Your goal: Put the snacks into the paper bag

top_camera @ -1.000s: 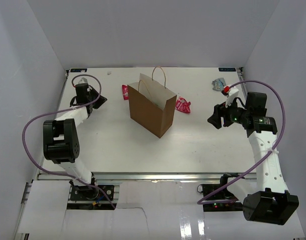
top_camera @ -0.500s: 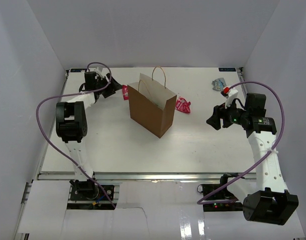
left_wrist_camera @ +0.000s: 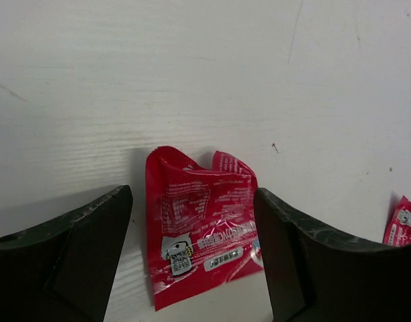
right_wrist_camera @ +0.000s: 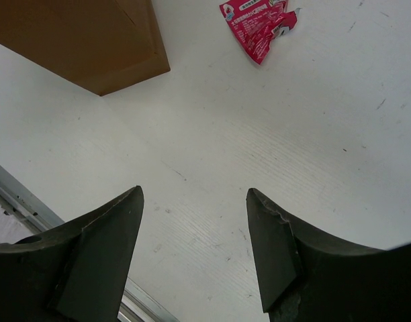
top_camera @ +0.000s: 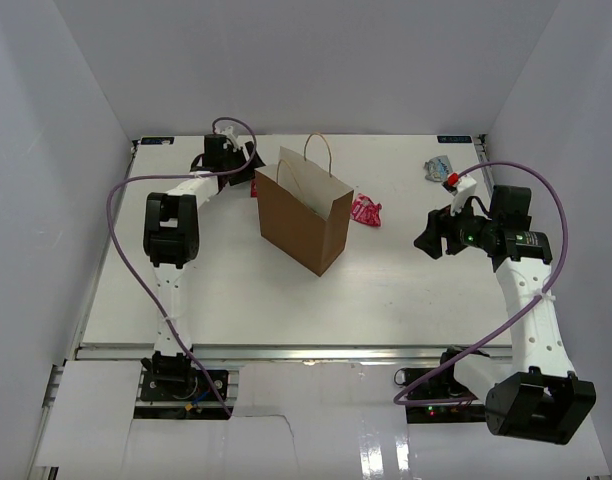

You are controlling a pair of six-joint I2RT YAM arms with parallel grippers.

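The left gripper moves down next and closes on the red snack packet (left_wrist_camera: 202, 231) at its edge away from the bag. The packet lies flat below, between the open fingers.
The brown paper bag (top_camera: 304, 215) stands upright and open mid-table; its lower corner shows in the right wrist view (right_wrist_camera: 84, 40). My left gripper (top_camera: 244, 170) is at the bag's far left corner, open, its jaws (left_wrist_camera: 192, 201) straddling a red snack packet (left_wrist_camera: 202, 231) that lies flat on the table, not gripped. A second red packet (left_wrist_camera: 403, 221) peeks in at the right edge of that view. A pink-red snack (top_camera: 366, 210) lies right of the bag (right_wrist_camera: 259, 23). A pale blue-silver snack (top_camera: 438, 167) lies at the far right. My right gripper (top_camera: 431, 238) hovers open and empty (right_wrist_camera: 193, 194).
White walls close in the table on the left, back and right. A metal rail (top_camera: 316, 350) runs along the near table edge, and it also shows in the right wrist view (right_wrist_camera: 17, 194). Purple cables loop off both arms.
My left arm has swung from the far left across to the bag's far left corner. Its gripper stayed open on the way to the red packet. The right arm has barely moved.
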